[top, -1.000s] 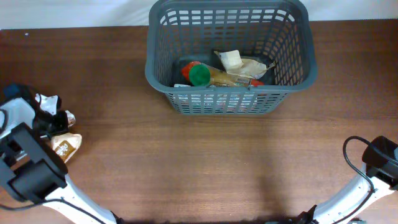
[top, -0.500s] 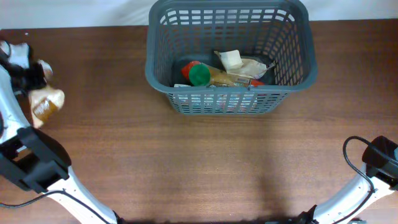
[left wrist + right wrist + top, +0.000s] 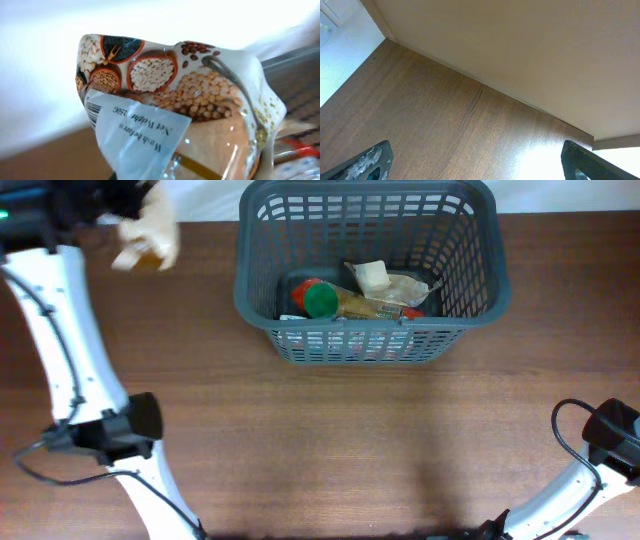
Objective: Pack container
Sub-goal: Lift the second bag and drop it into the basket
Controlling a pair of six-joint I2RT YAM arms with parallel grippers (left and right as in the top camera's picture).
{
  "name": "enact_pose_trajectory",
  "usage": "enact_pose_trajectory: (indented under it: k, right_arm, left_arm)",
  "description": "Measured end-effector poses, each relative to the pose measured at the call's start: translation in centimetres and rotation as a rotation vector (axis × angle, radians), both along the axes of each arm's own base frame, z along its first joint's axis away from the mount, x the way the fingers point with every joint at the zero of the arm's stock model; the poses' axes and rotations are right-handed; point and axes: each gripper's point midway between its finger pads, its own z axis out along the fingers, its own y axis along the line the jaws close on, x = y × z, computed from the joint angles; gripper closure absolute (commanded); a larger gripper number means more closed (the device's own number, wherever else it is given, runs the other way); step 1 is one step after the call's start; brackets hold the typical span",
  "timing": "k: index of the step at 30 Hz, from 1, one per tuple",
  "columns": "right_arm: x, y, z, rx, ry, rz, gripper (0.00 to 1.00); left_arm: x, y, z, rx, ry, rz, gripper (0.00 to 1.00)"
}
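Note:
The bag is still hanging outside the container, so I will swing my left gripper to the right in the overhead view, past the container's rim and over the packet (image 3: 399, 287).
The dark grey slotted container (image 3: 478, 302) stands at the back middle of the table and holds several grocery items, among them a green-capped jar (image 3: 321, 300) and a packet (image 3: 372, 276). My left gripper (image 3: 128, 210) is raised at the back left, left of the container, shut on a printed, mostly white bag with pictures of beans (image 3: 150, 240). That bag (image 3: 200, 110) fills the left wrist view, so the fingers are hidden there. My right gripper (image 3: 475, 165) is open and empty over bare wood; in the overhead view only its arm (image 3: 610, 435) shows at the front right edge.
The brown wooden table (image 3: 330, 440) spreads around the container. A white wall or cloth (image 3: 200, 200) runs behind the table's back edge. The left arm (image 3: 70, 350) stretches up the left side of the table.
My left gripper has lifted the bean bag from the left edge of the table and carried it back and rightwards towards the container. The right arm has not moved.

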Motion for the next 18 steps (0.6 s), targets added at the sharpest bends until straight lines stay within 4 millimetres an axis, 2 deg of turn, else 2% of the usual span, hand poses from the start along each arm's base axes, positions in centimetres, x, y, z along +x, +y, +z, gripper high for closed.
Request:
enact_pose_trajectory:
  k: [3,5,7,12,16,18]
  right_arm:
    - [0.0,0.0,0.0,0.0,0.0,0.0,0.01]
    - [0.0,0.0,0.0,0.0,0.0,0.0,0.01]
    - [0.0,0.0,0.0,0.0,0.0,0.0,0.01]
    - [0.0,0.0,0.0,0.0,0.0,0.0,0.01]
    - [0.0,0.0,0.0,0.0,0.0,0.0,0.01]
    - [0.0,0.0,0.0,0.0,0.0,0.0,0.01]
  left_arm:
    - [-0.5,-6.6,4.4,0.001,-0.158,-0.144,0.98]
    - [-1.3,-10.9,6.4,-0.005,-0.236,-0.236,0.98]
    - [-2.5,-15.4,7.5,-0.018,-0.283,-0.331,0.98]
    - [-6.0,-24.0,7.7,-0.027,-0.307,-0.52,0.98]
    - [-7.9,-28.2,7.3,-0.028,-0.311,-0.606,0.98]
    - [-7.8,-29.8,6.0,-0.017,-0.292,-0.624,0.98]
